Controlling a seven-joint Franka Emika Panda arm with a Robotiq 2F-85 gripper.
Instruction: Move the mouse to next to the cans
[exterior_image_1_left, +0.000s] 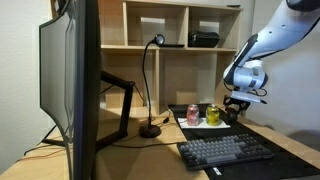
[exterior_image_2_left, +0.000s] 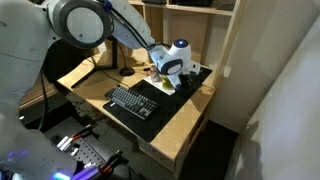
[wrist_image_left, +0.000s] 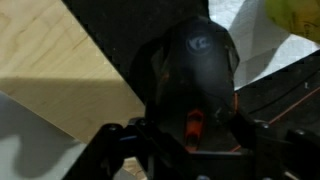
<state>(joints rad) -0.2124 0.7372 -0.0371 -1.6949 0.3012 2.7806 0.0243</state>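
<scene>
The black mat (wrist_image_left: 150, 40) beside the white paper is just below my gripper and the cans are close by, so I should next lower my gripper there and let go of the mouse (wrist_image_left: 200, 60).
The black domed mouse (wrist_image_left: 200, 60) with an orange scroll wheel fills the middle of the wrist view, sitting between my gripper's (wrist_image_left: 195, 135) two fingers, which close against its sides. In an exterior view my gripper (exterior_image_1_left: 235, 110) is low over the desk, just beside the pinkish-red can (exterior_image_1_left: 193, 115) and the yellow-green can (exterior_image_1_left: 213, 114). A corner of the yellow-green can (wrist_image_left: 295, 12) shows at the top right of the wrist view. In one exterior view the gripper (exterior_image_2_left: 168, 80) hides the mouse.
A dark grey keyboard (exterior_image_1_left: 225, 151) lies on a black mat in front of the cans and also shows in an exterior view (exterior_image_2_left: 130, 100). A large monitor (exterior_image_1_left: 70, 80) stands near the camera. A black desk lamp (exterior_image_1_left: 150, 128) and wooden shelves (exterior_image_1_left: 170, 45) stand behind.
</scene>
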